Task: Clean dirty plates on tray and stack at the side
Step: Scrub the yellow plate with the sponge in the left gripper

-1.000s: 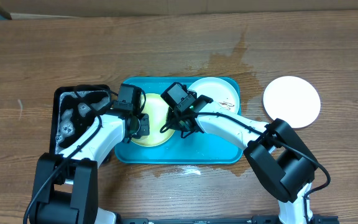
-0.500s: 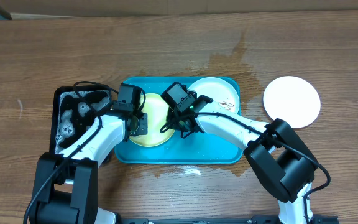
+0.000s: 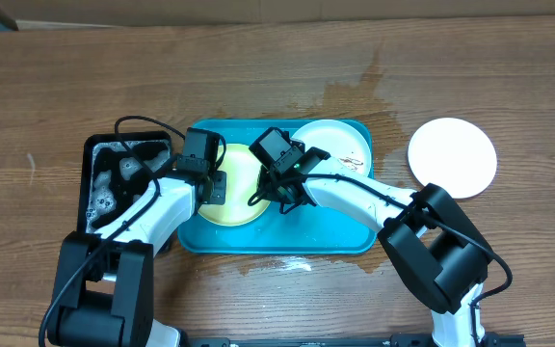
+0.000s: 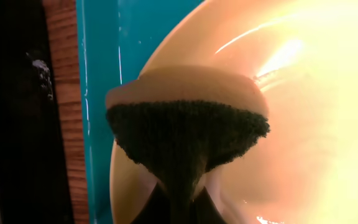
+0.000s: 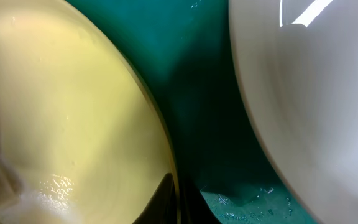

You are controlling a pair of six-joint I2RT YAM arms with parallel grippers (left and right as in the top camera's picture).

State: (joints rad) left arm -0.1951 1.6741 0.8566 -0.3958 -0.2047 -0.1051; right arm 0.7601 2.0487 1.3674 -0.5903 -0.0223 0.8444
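Observation:
The robot's left hand has to rise off the smear-free plate next and go over the black tray (image 4: 14, 124), to the hand's left in the overhead view, to let go of the sponge (image 4: 185, 124).
A pale yellow-green plate (image 3: 237, 193) lies in the left half of the turquoise tray (image 3: 287, 236). My left gripper (image 3: 214, 187) is shut on a sponge (image 4: 185, 124), yellow on top with a dark green scouring side, and presses it onto this plate (image 4: 303, 124) near its left rim. My right gripper (image 3: 276, 196) is shut on the plate's right rim (image 5: 166, 155). A white plate (image 3: 340, 145) with small brown smears sits in the tray's back right corner. Another white plate (image 3: 452, 157) lies on the table to the right of the tray.
A black tray (image 3: 114, 183) with foamy water stands against the turquoise tray's left side. Wet patches mark the wooden table behind the tray (image 3: 355, 92) and in front of it (image 3: 277, 262). Between the two plates, the tray floor (image 5: 197, 93) is wet.
My left gripper has shifted the sponge slightly across the yellow-green plate, and its cable has swung a little. The right gripper and all the plates have stayed put.

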